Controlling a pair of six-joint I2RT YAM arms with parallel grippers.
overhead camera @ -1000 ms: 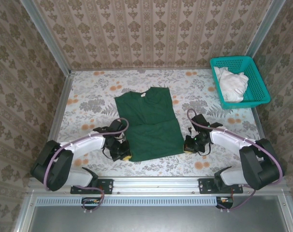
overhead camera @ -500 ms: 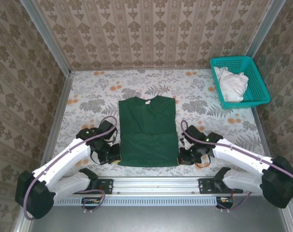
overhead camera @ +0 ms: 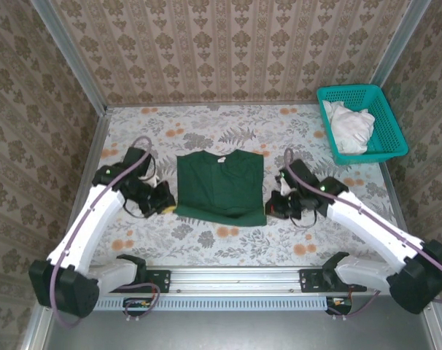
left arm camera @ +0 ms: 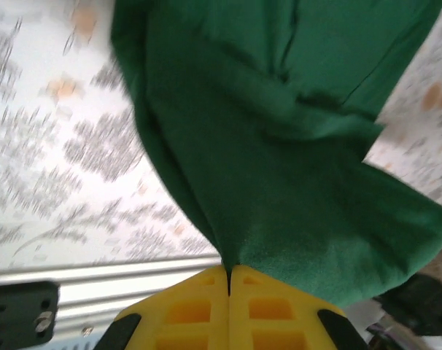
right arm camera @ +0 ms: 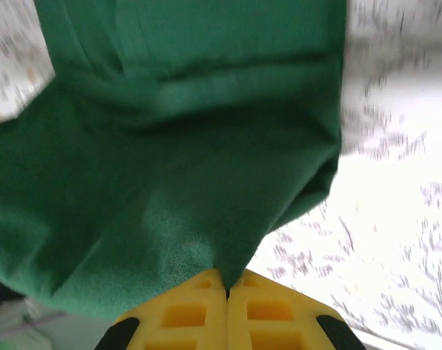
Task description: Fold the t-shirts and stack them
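My left gripper should move the t-shirt's hem corner outward and let go of it at that side's shoulder (overhead camera: 183, 157), which is outward of the gripper. Both sides of the t-shirt are folded in.
A dark green t-shirt (overhead camera: 221, 184) lies mid-table, its sides folded in, the neck with a small white label at the far end. Its near hem is lifted off the table between the two arms. My left gripper (overhead camera: 165, 200) is shut on the hem's left corner; in the left wrist view the green cloth (left arm camera: 279, 146) runs into the closed yellow fingers (left arm camera: 184, 310). My right gripper (overhead camera: 273, 207) is shut on the right corner, and the shirt (right arm camera: 170, 168) hangs from its yellow fingers (right arm camera: 272, 310) in the right wrist view.
A teal mesh basket (overhead camera: 385, 149) holding white cloth (overhead camera: 350, 125) stands at the far right corner. Patterned walls close in the flowered table (overhead camera: 228, 240). A metal rail (overhead camera: 228, 277) runs along the near edge by the arm bases.
Both grippers have carried the shirt's near hem away from the front edge toward the far side, lifting it. The shirt now looks shorter, with bare table in front of it.
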